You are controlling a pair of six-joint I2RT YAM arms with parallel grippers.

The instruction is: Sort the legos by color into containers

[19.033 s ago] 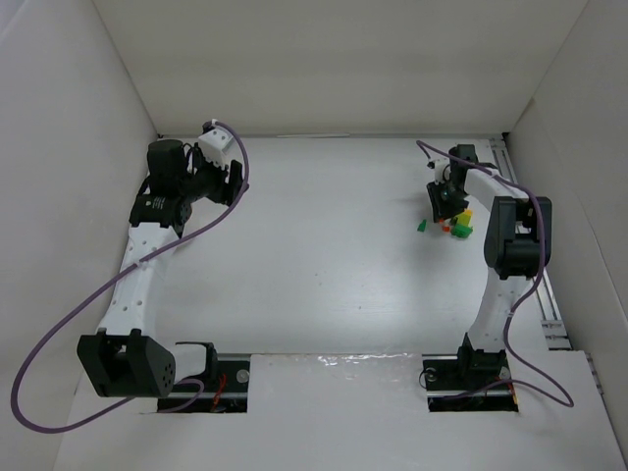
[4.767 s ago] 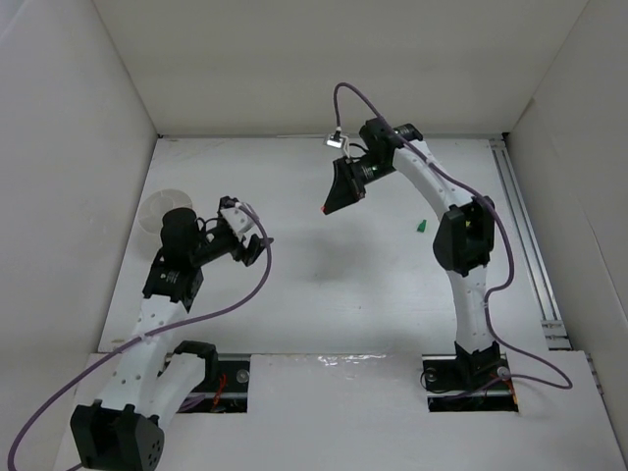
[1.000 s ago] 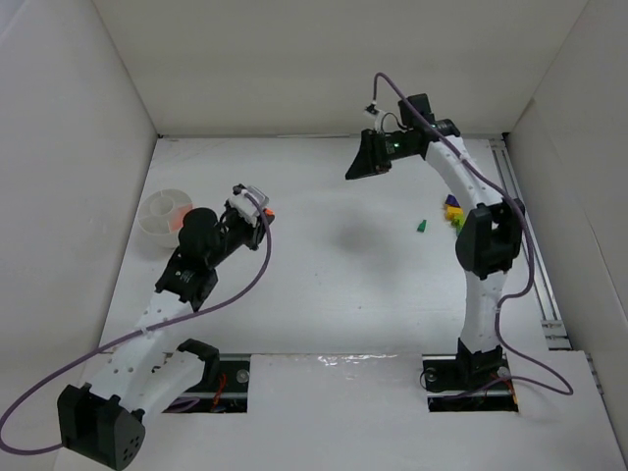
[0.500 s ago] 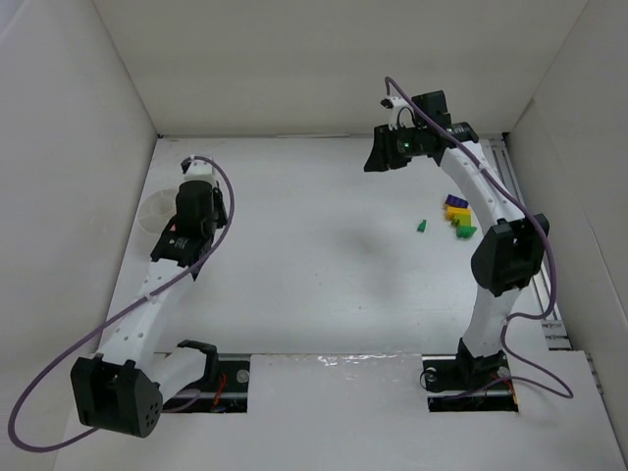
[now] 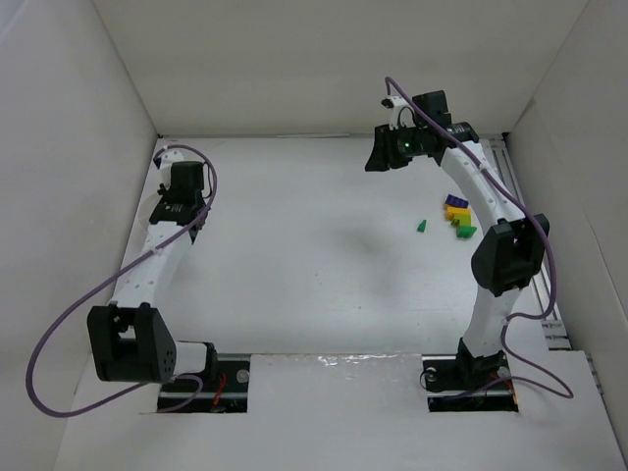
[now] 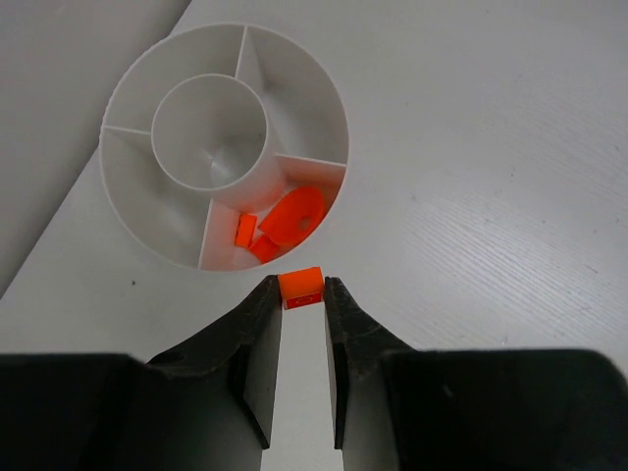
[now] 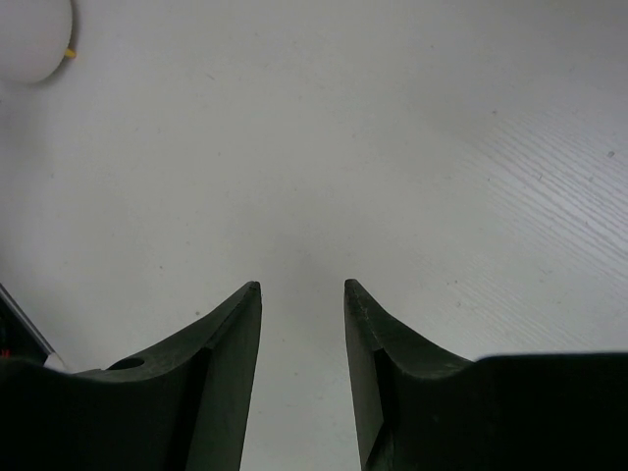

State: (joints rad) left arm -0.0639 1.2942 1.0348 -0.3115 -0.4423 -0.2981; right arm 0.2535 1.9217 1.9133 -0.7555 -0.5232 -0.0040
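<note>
My left gripper should lower and advance over the near sector with orange pieces, which lies below it and just past its fingertips, and release the matching lego.
In the left wrist view my left gripper (image 6: pixel 299 286) is shut on a small orange lego (image 6: pixel 300 279), held just above the near rim of the round white divided container (image 6: pixel 128 108). Orange pieces (image 6: pixel 290 218) lie in its near right sector. From above, the left gripper (image 5: pixel 180 201) is at the far left and covers the container. My right gripper (image 5: pixel 377 159) is open and empty, raised at the back centre; its fingers (image 7: pixel 226 334) show only bare table. Purple-blue, yellow and green legos (image 5: pixel 457 216) lie together at the right, with one green lego (image 5: pixel 421 226) beside them.
White walls enclose the table on three sides; the left wall (image 5: pixel 69 147) is close to the left arm. A rail (image 5: pixel 530 245) runs along the right edge. A rounded white thing (image 7: pixel 29 39) with a yellow speck shows in the right wrist view's top left corner.
My left arm has swung left and back, carrying the orange lego to the container's rim and now covering it from above. The right arm rose and moved right a second ago, then held still.
</note>
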